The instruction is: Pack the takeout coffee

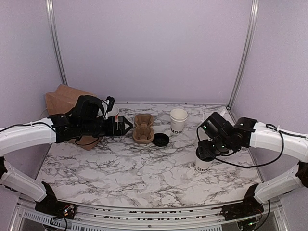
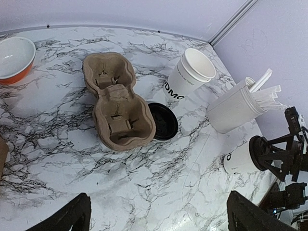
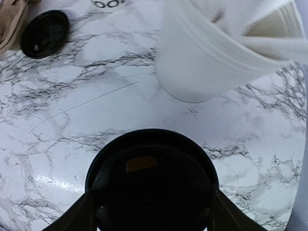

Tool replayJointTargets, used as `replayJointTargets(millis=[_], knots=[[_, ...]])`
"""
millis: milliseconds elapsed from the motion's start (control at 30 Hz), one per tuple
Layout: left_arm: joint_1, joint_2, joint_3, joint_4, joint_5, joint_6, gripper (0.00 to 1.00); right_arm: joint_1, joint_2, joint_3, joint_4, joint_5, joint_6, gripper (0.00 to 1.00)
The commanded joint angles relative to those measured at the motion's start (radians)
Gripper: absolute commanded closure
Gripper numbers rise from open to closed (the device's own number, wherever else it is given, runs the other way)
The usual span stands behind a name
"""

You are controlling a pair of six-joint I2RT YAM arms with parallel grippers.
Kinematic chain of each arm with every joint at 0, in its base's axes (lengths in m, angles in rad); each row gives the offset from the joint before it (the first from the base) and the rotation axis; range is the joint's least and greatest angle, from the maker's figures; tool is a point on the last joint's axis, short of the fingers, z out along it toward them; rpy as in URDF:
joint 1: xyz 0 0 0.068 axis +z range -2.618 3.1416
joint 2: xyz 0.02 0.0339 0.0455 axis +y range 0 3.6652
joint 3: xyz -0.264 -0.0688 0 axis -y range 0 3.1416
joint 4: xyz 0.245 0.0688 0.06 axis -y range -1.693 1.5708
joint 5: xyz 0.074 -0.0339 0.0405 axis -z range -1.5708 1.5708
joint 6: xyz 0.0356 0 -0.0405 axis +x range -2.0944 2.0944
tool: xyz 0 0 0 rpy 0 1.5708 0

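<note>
My right gripper will next move the takeout coffee (image 1: pixel 202 163) to the right in the top view and release it onto the clear marble there.
The takeout coffee (image 1: pixel 202 163), a white cup with dark lettering and a black lid (image 3: pixel 151 180), stands on the marble table at the right. My right gripper (image 1: pixel 208 150) is above it, its fingers pressed on both sides of the lid. The left wrist view shows the cup (image 2: pixel 239 162) with those fingers around its lid. A brown pulp cup carrier (image 1: pixel 143 128) with two empty wells lies at the middle back, also in the left wrist view (image 2: pixel 118 108). My left gripper (image 1: pixel 126 126) is open and empty, just left of the carrier.
A loose black lid (image 1: pixel 160 139) lies beside the carrier. Stacked lidless white cups (image 1: pixel 178 120) stand behind it. A white cylinder of utensils (image 3: pixel 207 57) stands just beyond the coffee. A brown paper bag (image 1: pixel 65 98) and an orange bowl (image 2: pixel 14 57) are at the back left.
</note>
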Motion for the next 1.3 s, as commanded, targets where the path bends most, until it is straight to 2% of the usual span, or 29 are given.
replayJointTargets(millis=[0,167,333,433,567,667,1267], knots=[[0.006,0.022,0.041,0.019,0.03,0.022,0.01,-0.125,-0.13,-0.07,-0.052,0.035,0.058,0.4],[0.006,0.022,0.049,0.018,0.034,0.038,0.01,-0.231,-0.199,-0.115,-0.064,0.035,0.056,0.4],[0.007,0.019,0.044,0.018,0.035,0.04,0.01,-0.251,-0.215,-0.133,-0.081,0.052,0.067,0.4],[0.007,0.021,0.043,0.018,0.041,0.038,0.01,-0.252,-0.225,-0.137,-0.083,0.046,0.078,0.34],[0.007,0.019,0.042,0.018,0.04,0.036,0.01,-0.252,-0.238,-0.135,-0.087,0.041,0.083,0.17],[0.007,0.021,0.043,0.018,0.043,0.035,0.01,-0.251,-0.25,-0.127,-0.095,0.042,0.087,0.09],[0.007,0.015,0.037,0.021,0.045,0.034,0.01,-0.252,-0.299,-0.009,-0.107,0.064,0.062,0.07]])
